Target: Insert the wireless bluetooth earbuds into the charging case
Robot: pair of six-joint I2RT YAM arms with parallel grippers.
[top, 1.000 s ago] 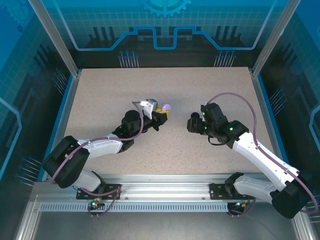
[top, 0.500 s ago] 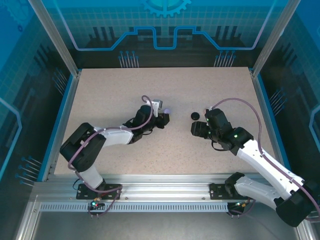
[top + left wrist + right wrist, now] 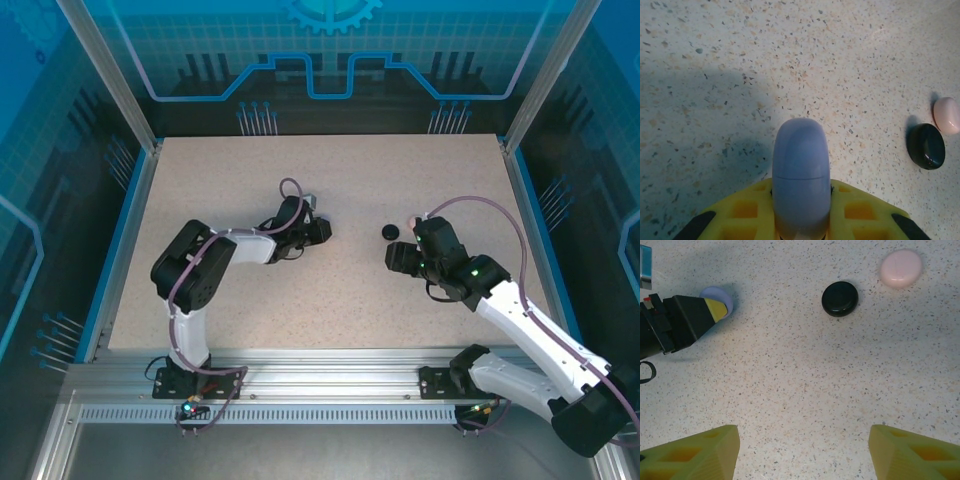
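Note:
The left gripper lowers the closed lilac case (image 3: 801, 165) onto the table below it next, before it opens.
My left gripper (image 3: 801, 192) is shut on a closed lilac charging case (image 3: 801, 165), which stands on edge between the yellow fingers (image 3: 740, 212) low over the table. In the right wrist view the lilac case (image 3: 716, 296) peeks out past the left gripper's tip (image 3: 710, 310). A closed black case (image 3: 840, 298) and a closed pale pink case (image 3: 900, 268) lie on the table to its right. My right gripper (image 3: 802, 455) is open over bare table, short of the black case (image 3: 390, 231). The earbuds are out of view.
The speckled table (image 3: 330, 310) is bordered by a blue rim (image 3: 130, 230) and aluminium posts. The left arm (image 3: 200, 270) is folded back over the left half. The right arm (image 3: 520, 320) reaches in from the near right corner.
The left arm has folded in and brought the lilac case down and slightly left toward the table. The right gripper drew back a little, uncovering the black case.

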